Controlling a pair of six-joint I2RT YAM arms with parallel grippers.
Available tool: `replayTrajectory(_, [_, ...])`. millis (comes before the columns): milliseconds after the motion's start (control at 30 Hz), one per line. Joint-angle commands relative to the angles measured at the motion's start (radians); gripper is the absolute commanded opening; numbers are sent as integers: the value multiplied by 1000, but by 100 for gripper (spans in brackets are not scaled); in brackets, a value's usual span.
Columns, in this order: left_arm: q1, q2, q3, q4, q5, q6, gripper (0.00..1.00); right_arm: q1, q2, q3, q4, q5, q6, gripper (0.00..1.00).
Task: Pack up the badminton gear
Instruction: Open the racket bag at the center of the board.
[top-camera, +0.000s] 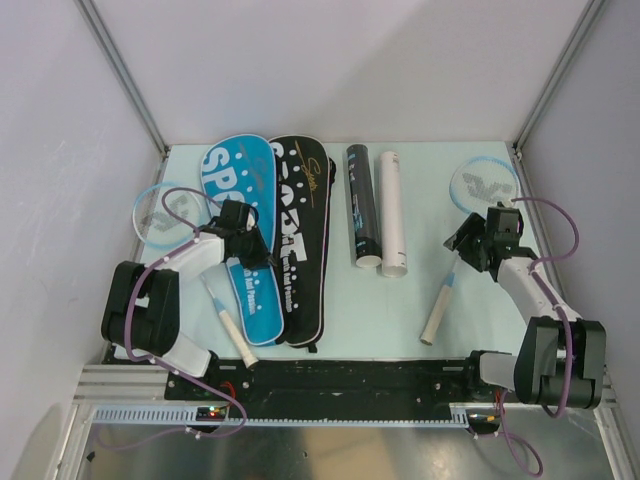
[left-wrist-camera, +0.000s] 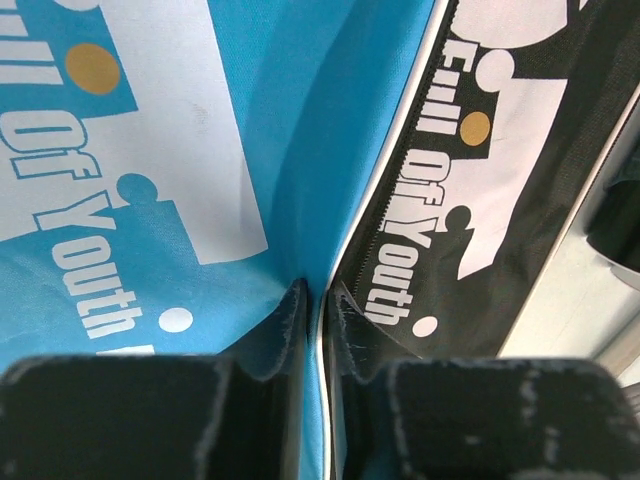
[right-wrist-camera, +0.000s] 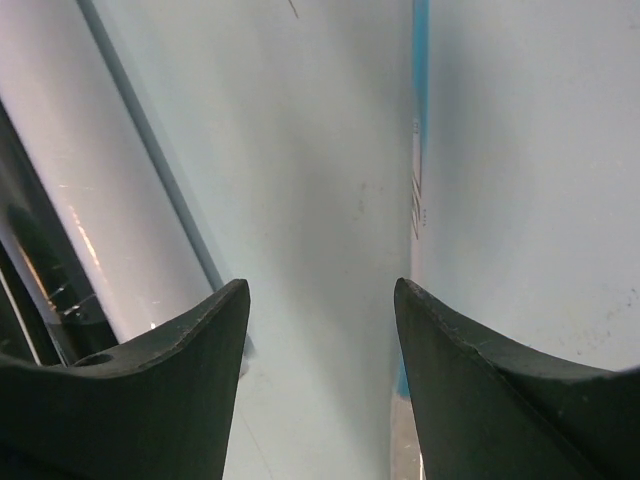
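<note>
My right gripper will shift to the right in the wrist view, since the racket's stem runs off-center that way, and lower around the racket stem's white part (top-camera: 456, 260) (right-wrist-camera: 416, 215).
A blue "SPORT" racket cover (top-camera: 238, 215) lies at the left middle, with a black one (top-camera: 300, 235) against its right side. My left gripper (top-camera: 250, 250) is down on the seam between them. In the left wrist view that gripper (left-wrist-camera: 318, 295) is shut on the blue cover's (left-wrist-camera: 250, 130) white-trimmed edge, beside the black cover (left-wrist-camera: 500, 190). One racket (top-camera: 222, 320) lies left of the covers, its head (top-camera: 165, 215) partly under my arm. Another racket (top-camera: 440, 310) lies at the right. My right gripper (top-camera: 463, 243) hovers open over its shaft (right-wrist-camera: 416, 200), holding nothing (right-wrist-camera: 322, 290).
A black tube (top-camera: 362, 205) and a white tube (top-camera: 392, 215) lie side by side in the middle of the mat, running front to back. Grey walls and metal corner posts (top-camera: 125, 75) close in the table. The arm bases stand at the near edge.
</note>
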Motion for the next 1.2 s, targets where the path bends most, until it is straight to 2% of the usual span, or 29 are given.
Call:
replayTrajectory(0, [-11, -20, 40, 15, 0, 12, 11, -29, 32, -12, 52, -57, -43, 65])
replayTrajectory(67, [-13, -29, 37, 15, 1, 9, 9, -42, 48, -12, 55, -75, -47, 65])
replayTrajectory(133, [-14, -36, 36, 14, -6, 10, 16, -48, 61, -14, 56, -83, -53, 65])
replayTrajectory(200, [-14, -36, 37, 14, -16, 13, 28, -53, 70, -21, 65, -92, -55, 65])
replayTrajectory(233, [-14, -31, 39, 14, -14, 14, 30, -55, 75, -24, 70, -98, -56, 65])
replayTrajectory(300, [-14, -20, 44, 14, -12, 15, 29, -59, 81, -30, 77, -109, -59, 65])
replayTrajectory(500, [-16, -9, 56, 14, -23, 21, 17, -69, 81, -32, 80, -123, -66, 65])
replayTrajectory(567, [-17, -16, 62, 14, -23, 23, 19, -72, 83, -32, 81, -129, -72, 65])
replayTrajectory(633, [-17, -19, 69, 15, -23, 22, 28, -73, 86, -32, 83, -138, -83, 65])
replayTrajectory(700, [-18, -18, 72, 14, -28, 22, 30, -74, 88, -32, 81, -141, -89, 65])
replayTrajectory(800, [-18, -7, 72, 14, -27, 21, 28, -76, 88, -34, 82, -146, -92, 65])
replayTrajectory(1033, [-19, 11, 82, 15, -20, 22, 5, -80, 97, -34, 83, -140, -84, 65])
replayTrajectory(1167, [-18, -21, 81, 13, -8, 14, 0, -90, 107, -34, 71, -110, -52, 65])
